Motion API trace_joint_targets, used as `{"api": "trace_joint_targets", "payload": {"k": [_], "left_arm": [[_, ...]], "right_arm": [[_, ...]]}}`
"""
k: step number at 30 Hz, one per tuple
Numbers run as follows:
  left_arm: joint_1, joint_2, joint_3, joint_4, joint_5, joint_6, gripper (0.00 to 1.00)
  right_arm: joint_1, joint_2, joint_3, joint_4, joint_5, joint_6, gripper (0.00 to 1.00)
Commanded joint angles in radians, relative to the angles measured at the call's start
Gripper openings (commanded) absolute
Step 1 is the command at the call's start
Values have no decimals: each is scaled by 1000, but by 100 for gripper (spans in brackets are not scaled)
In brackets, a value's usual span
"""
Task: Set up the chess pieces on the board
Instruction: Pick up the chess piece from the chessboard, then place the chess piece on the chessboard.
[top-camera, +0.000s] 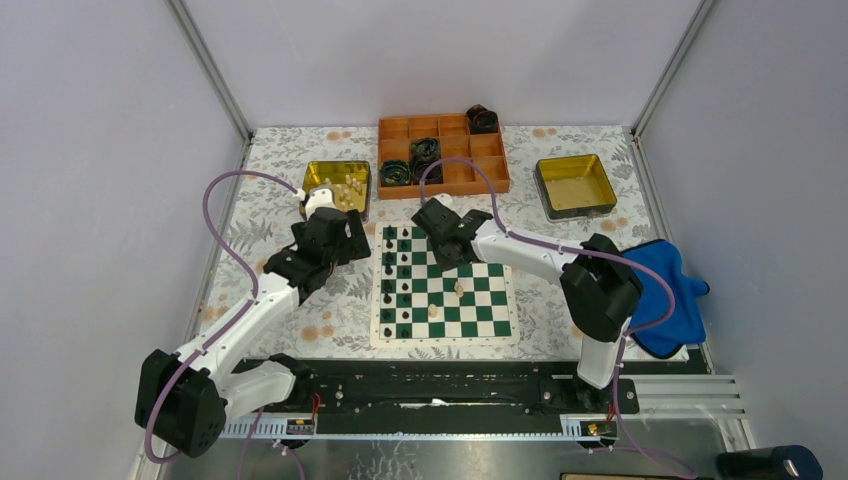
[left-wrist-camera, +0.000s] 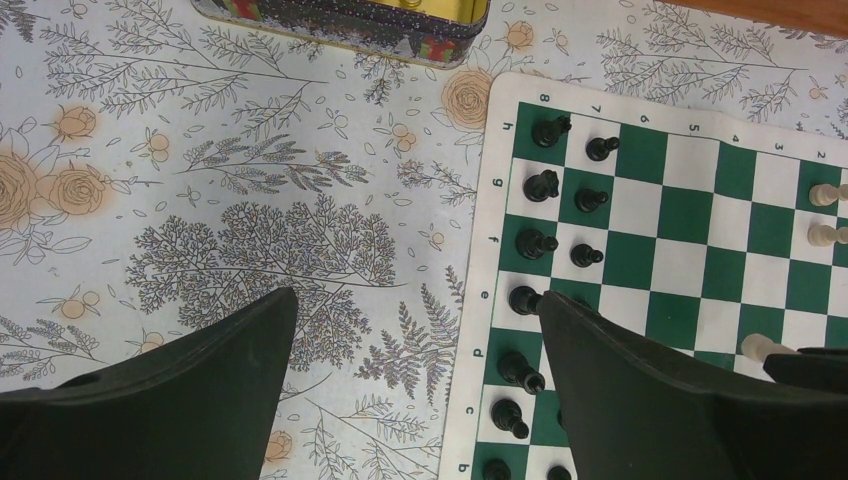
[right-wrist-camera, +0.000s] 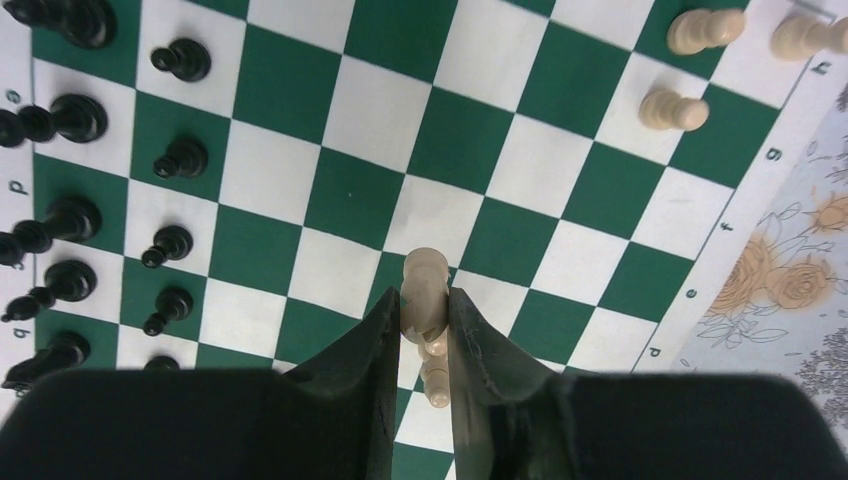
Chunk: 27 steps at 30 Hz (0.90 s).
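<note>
The green edge square marked g (right-wrist-camera: 727, 133) is empty, so the robot's right gripper needs to go to the right in the top view and down next, and release its piece there.
The green and white board (top-camera: 445, 290) lies mid-table. Black pieces (top-camera: 389, 275) stand in two columns along its left side; they also show in the left wrist view (left-wrist-camera: 540, 185) and the right wrist view (right-wrist-camera: 180, 60). My right gripper (right-wrist-camera: 424, 305) is shut on a cream piece (right-wrist-camera: 424, 280), held above the board's middle squares (top-camera: 450, 258). Another cream piece (right-wrist-camera: 435, 375) shows lower between its fingers. Three cream pieces (right-wrist-camera: 672, 108) stand near the board's far right edge. My left gripper (left-wrist-camera: 415, 330) is open and empty over the cloth beside the board's left edge (top-camera: 340, 240).
A yellow-lined tin (top-camera: 336, 185) with loose cream pieces sits behind my left gripper. An orange compartment tray (top-camera: 443, 155) with black rolls stands at the back. A second tin (top-camera: 574, 185) is at the back right and a blue cloth (top-camera: 665, 290) at the right.
</note>
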Motion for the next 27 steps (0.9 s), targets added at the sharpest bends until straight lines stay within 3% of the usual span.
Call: {"api": "trace_joint_targets", "payload": {"k": [1, 18, 27], "left_arm": [[9, -3, -8, 56, 8, -1, 99], [9, -2, -11, 56, -2, -10, 99], [9, 11, -5, 59, 0, -10, 99]], "right_arm": [[3, -7, 75, -34, 64, -23, 16], [-266, -92, 82, -88, 57, -86, 18], [-331, -39, 83, -75, 33, -98, 18]]}}
